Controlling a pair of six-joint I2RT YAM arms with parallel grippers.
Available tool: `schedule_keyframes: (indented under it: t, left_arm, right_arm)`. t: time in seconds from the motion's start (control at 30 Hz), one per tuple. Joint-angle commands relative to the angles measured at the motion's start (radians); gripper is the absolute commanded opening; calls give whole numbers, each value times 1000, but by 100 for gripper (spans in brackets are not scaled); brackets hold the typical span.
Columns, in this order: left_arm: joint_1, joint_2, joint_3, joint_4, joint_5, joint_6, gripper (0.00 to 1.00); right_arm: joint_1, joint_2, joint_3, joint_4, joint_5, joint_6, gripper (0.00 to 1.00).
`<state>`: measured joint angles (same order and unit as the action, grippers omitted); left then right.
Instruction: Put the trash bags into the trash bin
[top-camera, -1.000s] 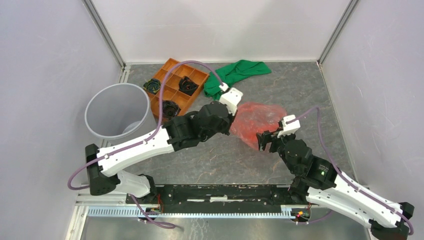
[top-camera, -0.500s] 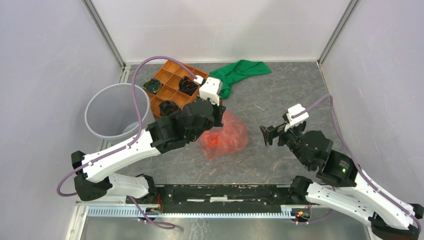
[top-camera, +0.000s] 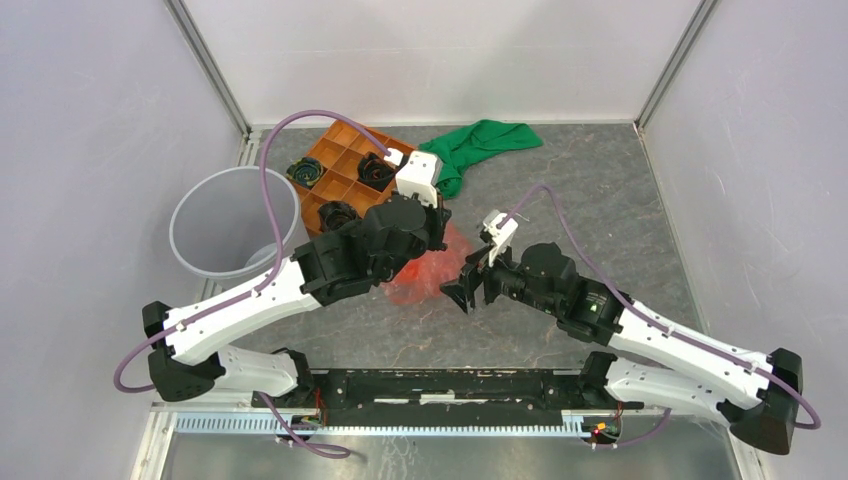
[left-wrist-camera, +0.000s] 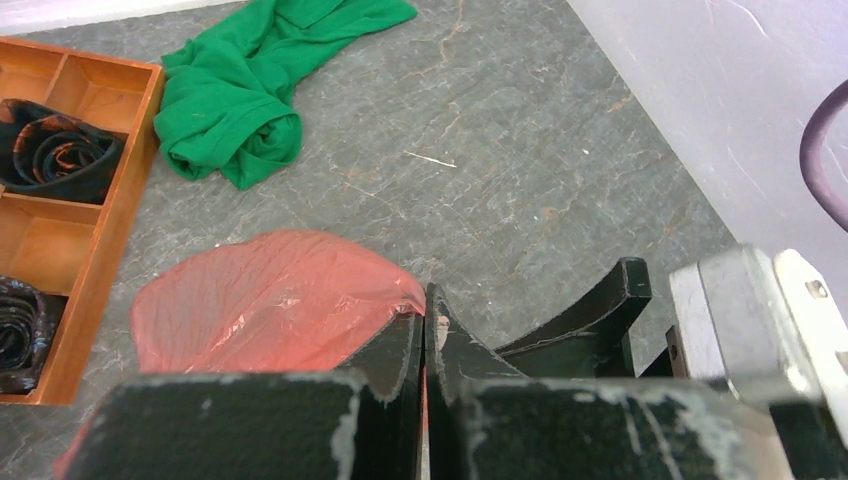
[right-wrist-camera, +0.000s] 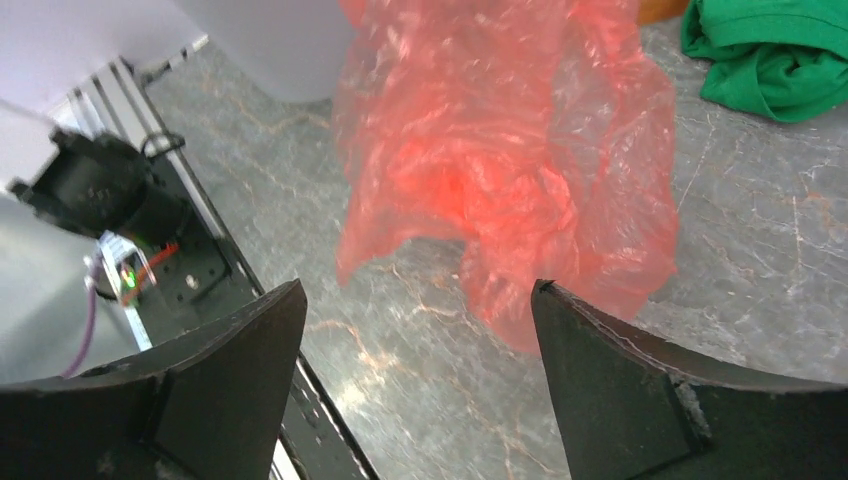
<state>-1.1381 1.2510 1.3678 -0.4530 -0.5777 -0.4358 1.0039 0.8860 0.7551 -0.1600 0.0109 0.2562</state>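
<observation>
My right gripper pushes in toward the bag's hanging lower part next and closes on a fold there, since loose film hangs just beyond its open fingers.
The red-pink trash bag hangs as a loose crinkly sack in mid-table, partly hidden under my left arm. My left gripper is shut on a pinch of the bag, with red film between its pads. My right gripper is open and empty just right of the bag, its fingers either side of the bag's lower edge in the right wrist view. The trash bin, a round translucent greyish bucket, stands at the left, apart from both grippers.
An orange compartment tray with dark rolled items sits behind the bin, also in the left wrist view. A green cloth lies at the back centre. Walls enclose the table; the arms' base rail runs along the near edge.
My left gripper has carried the bag left toward the tray and bin. My right arm swung left and now reaches at the bag's right side, open.
</observation>
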Motion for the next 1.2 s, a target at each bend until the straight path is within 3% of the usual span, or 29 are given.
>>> schedule_keyframes:
  t: [0.0, 0.1, 0.23, 0.5, 0.53, 0.57, 0.6, 0.63, 0.73, 0.8, 0.83, 0.93, 1.17]
  left_arm:
    - [7, 5, 38, 6, -54, -67, 2]
    - [8, 8, 42, 3, -59, -72, 2]
    - [10, 11, 51, 4, -60, -77, 2]
    - [10, 20, 67, -10, -45, -84, 2]
    - [10, 15, 64, -18, -46, -83, 2]
    - [11, 10, 60, -23, -47, -82, 4]
    - [11, -1, 53, -26, -41, -74, 9]
    - [12, -13, 43, -27, -32, -60, 17]
    - [12, -58, -9, -50, -12, -23, 75]
    - [13, -100, -54, -79, -12, -19, 94]
    - [13, -128, -85, -86, -1, -23, 98]
    - [13, -230, -200, -66, 92, -47, 100]
    - [13, -494, -562, 78, 254, -251, 100]
  right_arm:
    - [31, 13, -21, 182, 88, 168, 89]
    - [77, 32, -38, 245, 127, 221, 86]
    - [110, 47, -60, 272, 288, 279, 83]
    - [115, 162, -54, 314, 467, 253, 66]
    - [114, 166, -62, 306, 507, 245, 57]
    - [114, 163, -71, 297, 541, 237, 34]
    - [113, 153, -76, 265, 587, 246, 7]
    - [106, 134, -78, 231, 613, 253, 0]
    - [56, 59, -117, 206, 550, 236, 0]
    - [-30, -4, -149, 186, 432, 239, 0]
    - [-69, -25, -154, 168, 379, 244, 0]
    - [-184, -87, -148, 91, 220, 226, 0]
    - [-269, -100, 5, -87, 188, 113, 0]
